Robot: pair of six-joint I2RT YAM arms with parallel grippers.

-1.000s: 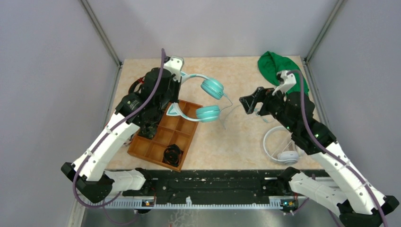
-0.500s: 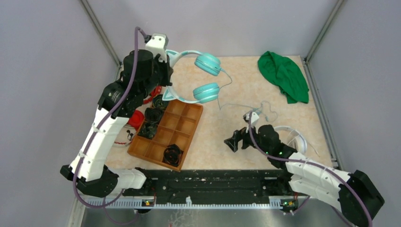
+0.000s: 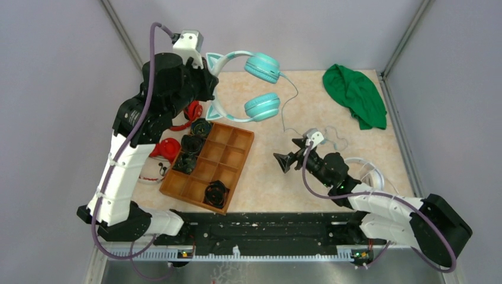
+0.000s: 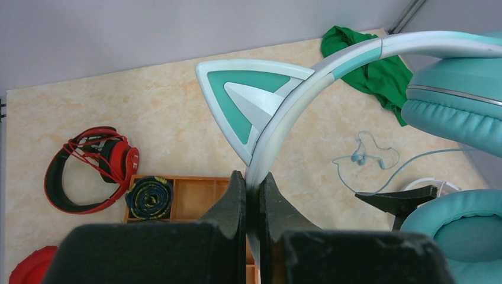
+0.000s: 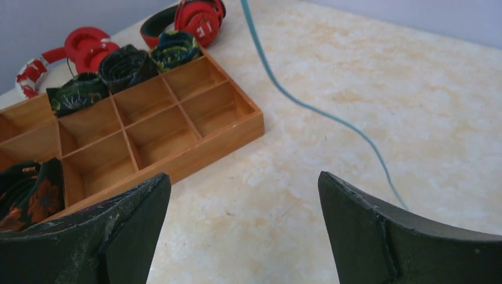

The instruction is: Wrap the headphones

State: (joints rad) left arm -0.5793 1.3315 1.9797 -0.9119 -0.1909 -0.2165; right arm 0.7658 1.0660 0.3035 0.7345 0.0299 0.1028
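Observation:
I will next move my right gripper outward with open fingers around the hanging part of the cable (image 3: 291, 94) (image 5: 331, 115), since it lies farther outward and still outside my fingers.
The teal headphones (image 3: 262, 106) hang in the air over the back left of the table, with a pale headband and two cat ears. My left gripper (image 3: 207, 83) is shut on the headband (image 4: 308, 89), just below one cat ear (image 4: 237, 100); it also shows in the left wrist view (image 4: 253, 177). The thin cable (image 3: 291, 94) drops from the upper cup to the table and ends in a small tangle (image 3: 336, 142). My right gripper (image 3: 286, 151) is open and empty, low over the table, with the cable (image 5: 331, 115) ahead of it, apart. Its jaws stand wide in the right wrist view (image 5: 241, 177).
A wooden divided tray (image 3: 195, 194) with rolled ties (image 3: 216, 192) lies at the front left. Red headphones (image 3: 192, 110) lie behind it under my left arm. White headphones (image 3: 372, 174) lie by my right arm. A green cloth (image 3: 355, 94) lies at the back right.
My left arm has lifted the teal headphones higher and toward the back. My right arm has dropped from mid-air to low over the table, pointing left, its gripper open.

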